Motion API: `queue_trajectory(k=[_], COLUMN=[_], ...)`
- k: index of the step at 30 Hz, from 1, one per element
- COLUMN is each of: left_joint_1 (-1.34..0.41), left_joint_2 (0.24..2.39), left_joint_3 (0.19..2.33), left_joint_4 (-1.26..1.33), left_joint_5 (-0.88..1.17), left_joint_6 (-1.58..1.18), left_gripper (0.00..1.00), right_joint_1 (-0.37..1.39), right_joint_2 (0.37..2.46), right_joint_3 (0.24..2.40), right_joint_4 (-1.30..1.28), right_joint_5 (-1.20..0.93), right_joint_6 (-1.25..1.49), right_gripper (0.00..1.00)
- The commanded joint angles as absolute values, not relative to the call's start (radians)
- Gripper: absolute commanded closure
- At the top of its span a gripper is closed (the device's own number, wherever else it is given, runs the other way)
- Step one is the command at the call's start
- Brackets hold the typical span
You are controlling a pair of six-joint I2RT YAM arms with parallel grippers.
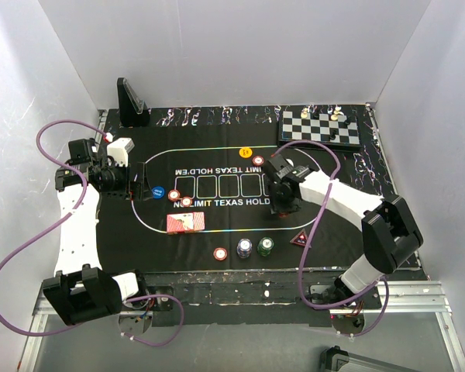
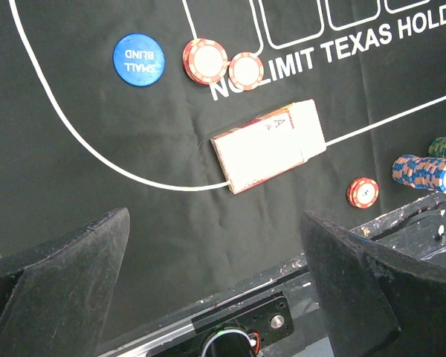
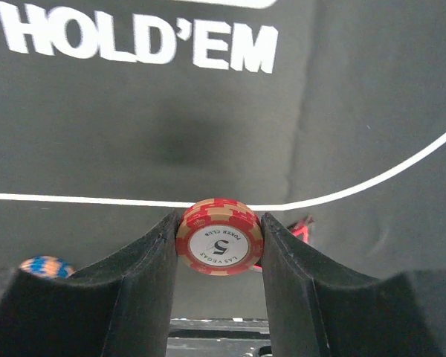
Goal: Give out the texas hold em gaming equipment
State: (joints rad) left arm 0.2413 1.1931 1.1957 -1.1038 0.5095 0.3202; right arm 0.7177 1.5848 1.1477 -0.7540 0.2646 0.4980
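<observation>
The right gripper goes down back toward the red triangular marker next and releases the stack of chips, since the bare part of the white line [image 1: 292, 229] [image 3: 284, 207] by the marker lies below.
My right gripper [image 3: 220, 223] is shut on a small stack of red poker chips, the top one marked 5, held flat between the fingers above the black mat [image 3: 134, 134]. From above, this gripper [image 1: 283, 204] hangs over the mat's middle right. My left gripper [image 2: 214, 223] is open and empty, at the mat's left end [image 1: 130, 186]. The red-backed card deck [image 2: 268, 146] lies face up ahead of it. A blue button [image 2: 138, 59] and two red chips [image 2: 205, 61] [image 2: 246, 71] lie beyond. Along the near edge lie a red chip [image 1: 220, 253], a blue stack [image 1: 244, 248], a green stack [image 1: 264, 246] and a red triangular marker [image 1: 300, 239].
A yellow button [image 1: 246, 151] and a red chip [image 1: 258, 160] lie at the mat's far side. The chessboard [image 1: 320, 126] with pieces sits at the back right. A black holder [image 1: 130, 105] stands at the back left. White walls enclose the table.
</observation>
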Motion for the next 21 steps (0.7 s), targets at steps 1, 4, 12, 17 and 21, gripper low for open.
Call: queue_trajectory(k=[1,4,12,17,21], left_joint_1=[0.249,0.247,0.248,0.249,0.247], left_joint_2=[1.17,1.17,1.167,1.166,1.166], left_joint_3=[1.246,1.249,1.249,1.249,1.249], left_joint_4=[-1.114,-1.118,-1.147,-1.149,-1.149], left_joint_5=[0.545,0.549,0.577,0.578,0.581], left_joint_6=[0.334,0.336,0.364,0.365,0.365], left_gripper=[0.0,0.0,0.0,0.0,0.0], right_joint_1=[0.684,0.68,0.649,0.646,0.646], right_joint_2=[1.526,1.542,1.586,1.612,1.623], right_joint_3=[1.057,1.011,0.962,0.945,0.928], right_joint_4=[-0.706,-0.686,-0.623,-0.612,-0.621], right_joint_5=[0.259,0.259,0.242,0.229,0.227], right_joint_6=[0.512,0.515,0.523,0.534,0.554], right_gripper=[0.9,0.9,0.91,0.91,0.92])
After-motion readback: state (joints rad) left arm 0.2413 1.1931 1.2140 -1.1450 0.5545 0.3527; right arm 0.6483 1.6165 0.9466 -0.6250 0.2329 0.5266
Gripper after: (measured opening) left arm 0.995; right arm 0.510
